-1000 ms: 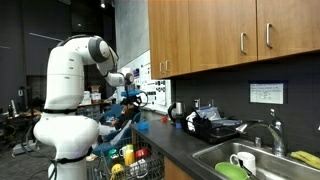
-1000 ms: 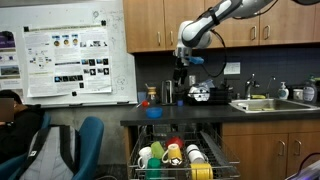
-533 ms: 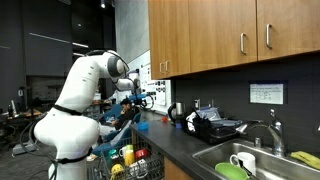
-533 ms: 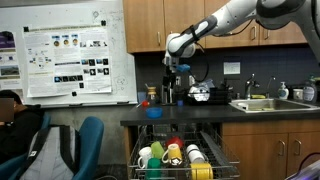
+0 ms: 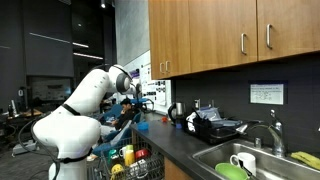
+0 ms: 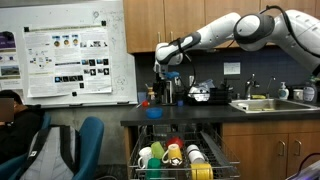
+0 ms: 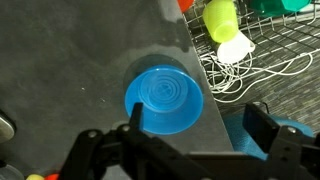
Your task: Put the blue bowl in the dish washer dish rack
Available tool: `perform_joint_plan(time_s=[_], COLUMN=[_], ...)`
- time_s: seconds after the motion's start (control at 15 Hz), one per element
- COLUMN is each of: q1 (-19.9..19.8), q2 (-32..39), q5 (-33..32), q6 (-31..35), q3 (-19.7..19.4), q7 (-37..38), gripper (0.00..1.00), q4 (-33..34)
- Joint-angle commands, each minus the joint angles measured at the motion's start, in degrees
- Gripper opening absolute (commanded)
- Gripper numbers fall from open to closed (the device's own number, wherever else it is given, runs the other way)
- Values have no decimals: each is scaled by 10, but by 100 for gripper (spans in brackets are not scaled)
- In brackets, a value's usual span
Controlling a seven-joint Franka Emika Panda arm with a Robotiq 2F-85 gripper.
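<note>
My gripper lowers away from the counter edge onto the blue bowl's rim opposite the rack next, since one finger hangs past that counter edge.
The blue bowl is small, round and bright blue. It sits on the dark counter near its end, seen in both exterior views. My gripper is open and empty. It hangs above the bowl, with one finger over the bowl's rim and the other past the counter edge. The dish washer dish rack is pulled out below the counter. It holds yellow, green and red dishware, and also shows in an exterior view and the wrist view.
A dark drainer with white items stands on the counter beside a sink holding a green bowl and a white mug. Wooden cabinets hang above. A blue chair and a seated person are nearby.
The arm has swung along the counter towards its end and come down. The gripper now hangs over the blue bowl. The bowl has not moved.
</note>
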Motion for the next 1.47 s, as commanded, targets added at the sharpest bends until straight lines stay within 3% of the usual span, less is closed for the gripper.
perform_joint_plan(time_s=[0.0,0.53,1.27,1.4], q1=[22,23,28,27], q2=[81,174,279,279], q5=[-24,-17,16,12], q6=[-46,-92,-155,-151], q3=[-24,-53,-51,-43], q7=[2,20,62,69], gripper=[100,100,100,100], q4=[128,244,369,363])
